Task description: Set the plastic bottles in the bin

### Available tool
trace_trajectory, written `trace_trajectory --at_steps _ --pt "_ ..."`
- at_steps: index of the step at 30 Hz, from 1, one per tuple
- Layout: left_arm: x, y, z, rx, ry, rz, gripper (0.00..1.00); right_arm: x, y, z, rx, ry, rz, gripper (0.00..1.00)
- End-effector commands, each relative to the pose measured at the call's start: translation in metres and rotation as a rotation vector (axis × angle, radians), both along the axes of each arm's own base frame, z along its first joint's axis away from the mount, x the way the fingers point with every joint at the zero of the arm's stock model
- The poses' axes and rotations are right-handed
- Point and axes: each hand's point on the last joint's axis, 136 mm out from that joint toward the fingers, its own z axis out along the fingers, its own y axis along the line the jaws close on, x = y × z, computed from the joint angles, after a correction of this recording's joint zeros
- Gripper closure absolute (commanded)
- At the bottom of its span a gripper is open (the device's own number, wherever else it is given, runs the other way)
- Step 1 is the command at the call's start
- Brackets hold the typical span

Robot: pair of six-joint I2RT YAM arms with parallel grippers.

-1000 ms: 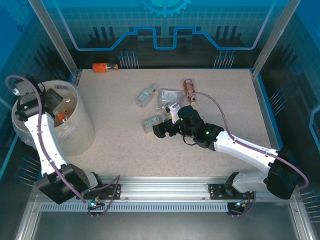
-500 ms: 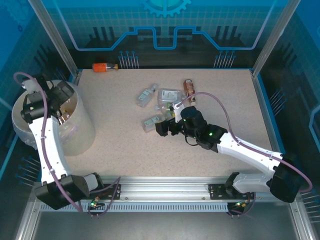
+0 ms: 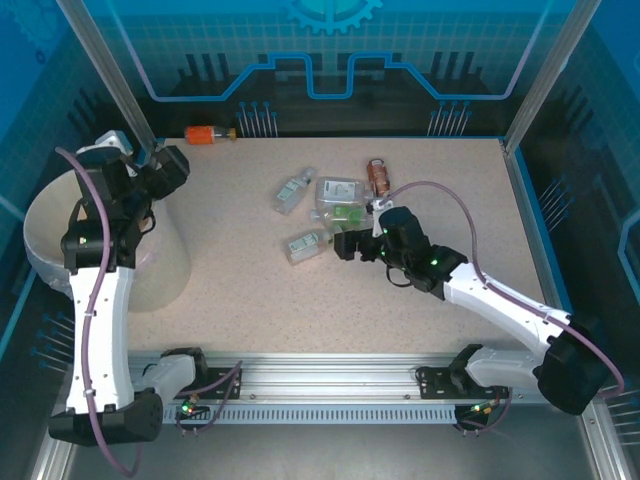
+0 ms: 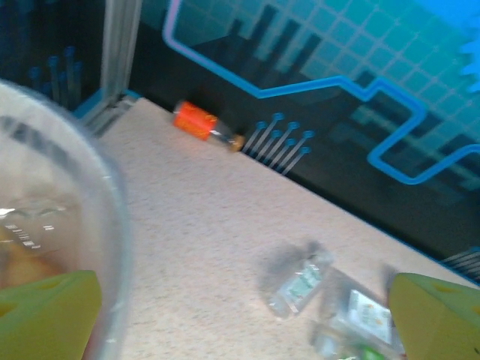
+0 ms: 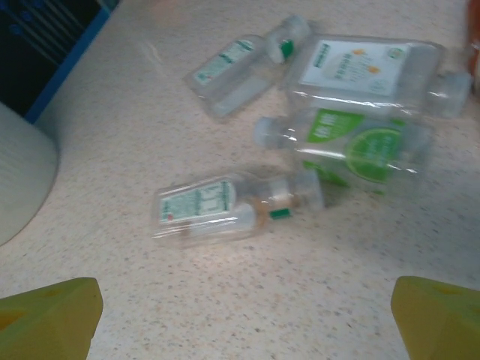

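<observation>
The brown bottle's near end [image 3: 382,189] [image 5: 476,75] has bare tabletop beside it, so my right gripper should go outward, away from the small clear bottle, then down over that end.
Several plastic bottles lie in a cluster mid-table: a small clear one [image 3: 307,243] [image 5: 225,202], a green-labelled one [image 3: 341,214] [image 5: 352,146], a large white-labelled one [image 3: 338,189] [image 5: 367,67], a slim clear one [image 3: 292,190] [image 4: 300,281] and a brown one [image 3: 378,175]. An orange bottle [image 3: 208,133] [image 4: 202,124] rests by the back wall. The cream bin [image 3: 50,225] [image 4: 112,225] stands at the left. My left gripper [image 3: 165,168] [image 4: 240,330] hangs open and empty over the bin's far right rim. My right gripper [image 3: 343,244] [image 5: 240,322] is open just right of the small clear bottle.
The back wall and a metal post [image 3: 110,80] stand close behind the left gripper. Bare tabletop [image 3: 250,290] stretches between the bin and the bottle cluster. The bin's wall [image 5: 22,172] shows at the left of the right wrist view.
The left arm has risen out of the bin and swung toward the back right, its jaws opening. The right gripper has shifted a little right and away, staying open.
</observation>
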Motion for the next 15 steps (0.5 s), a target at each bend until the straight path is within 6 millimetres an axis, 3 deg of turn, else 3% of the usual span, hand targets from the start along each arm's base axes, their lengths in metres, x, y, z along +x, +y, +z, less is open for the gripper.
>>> trace_trajectory --at_steps 1,8,15 --pt "0.010 -0.031 0.009 -0.103 -0.072 -0.117 0.01 0.010 -0.026 -0.009 -0.036 0.060 -0.077 0.00" --pt "0.020 -0.078 0.000 -0.095 -0.042 -0.224 0.01 0.060 -0.071 -0.022 -0.118 0.136 -0.110 0.00" --pt "0.029 -0.118 -0.013 -0.092 -0.025 -0.340 0.01 0.114 -0.091 -0.046 -0.229 0.248 -0.096 0.00"
